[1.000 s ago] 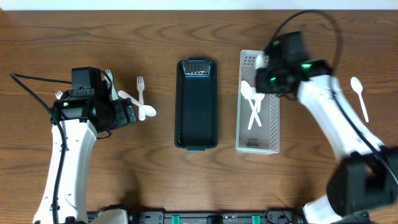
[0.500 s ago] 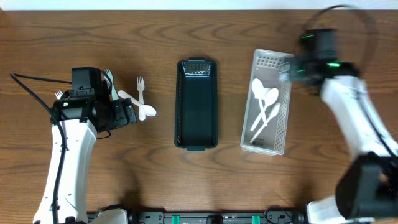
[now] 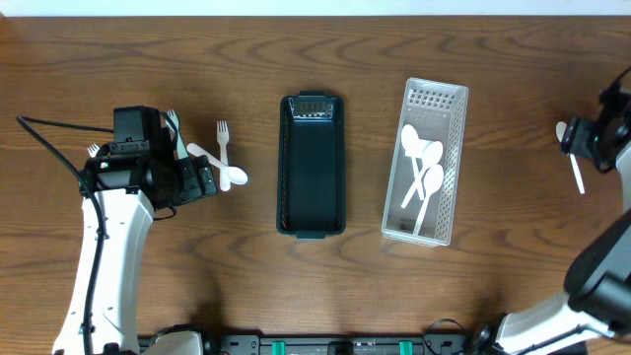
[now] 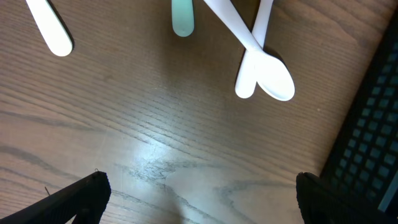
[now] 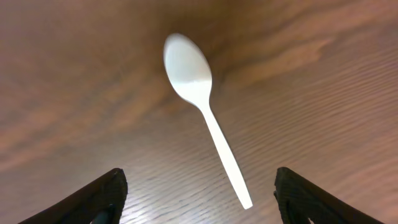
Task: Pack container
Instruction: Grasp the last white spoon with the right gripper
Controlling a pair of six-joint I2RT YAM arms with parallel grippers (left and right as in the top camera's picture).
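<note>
The lone white spoon's handle is bare below my spread fingers. My right gripper should next move down onto the lone white spoon's handle part nearer its bowl [image 3: 573, 165] [image 5: 217, 138] and close.
A dark green container [image 3: 313, 166] stands in the middle of the table. To its right is a white perforated basket [image 3: 441, 202], slightly tilted, with white spoons [image 3: 422, 163] lying in it. At the far right my right gripper [image 3: 580, 138] hangs open over a lone white spoon [image 3: 576, 176] [image 5: 199, 99]; in the right wrist view the handle lies between the spread fingers [image 5: 93, 199], untouched. My left gripper [image 3: 204, 180] [image 4: 202, 199] is open and empty above bare wood, just short of a white spoon crossed over a white fork.
More plastic cutlery lies at the left: a white fork [image 3: 223, 140] and a pale green handle [image 4: 182, 17]. The dark container's wall [image 4: 373, 137] shows at the right edge of the left wrist view.
My right arm swung from over the white basket to the far right above the lone spoon, and its jaws opened. The basket shifted right and tilted. The left arm stayed still.
</note>
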